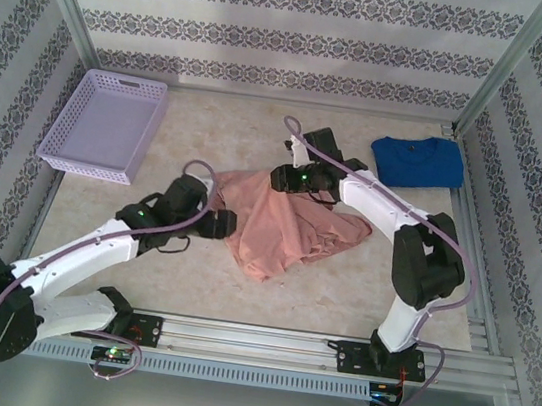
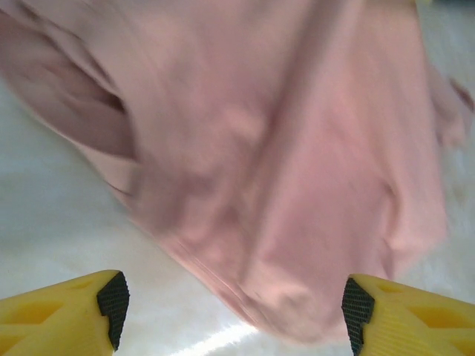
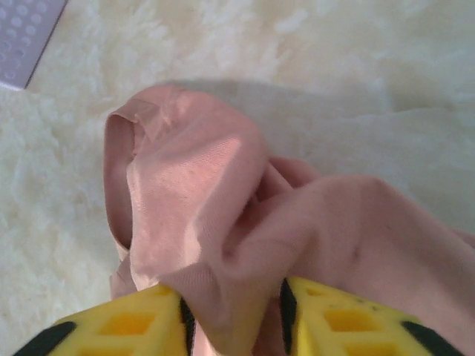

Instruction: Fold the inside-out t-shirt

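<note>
The shirt's near corner [image 1: 261, 269] sticks out free of both grippers. My left gripper will go back toward my base and down onto that corner next.
The inside-out t-shirt [image 1: 293, 228] lies crumpled in the middle of the table, salmon pink, its hem spread toward the right. My left gripper [image 1: 220, 222] is at its left edge. In the left wrist view that gripper [image 2: 234, 304] stands wide open, with the shirt's [image 2: 282, 148] lower edge drooping loosely between the yellow fingers and touching neither pad. My right gripper [image 1: 280, 176] is at the shirt's far edge. In the right wrist view it [image 3: 234, 315] has its jaws parted, with a thick fold of the shirt [image 3: 193, 193] still lying between them.
A lilac basket [image 1: 105, 124] sits at the back left; its corner [image 3: 22, 37] appears in the right wrist view. A folded bright blue t-shirt [image 1: 418, 161] lies at the back right. Patterned walls and metal frame posts close in the table.
</note>
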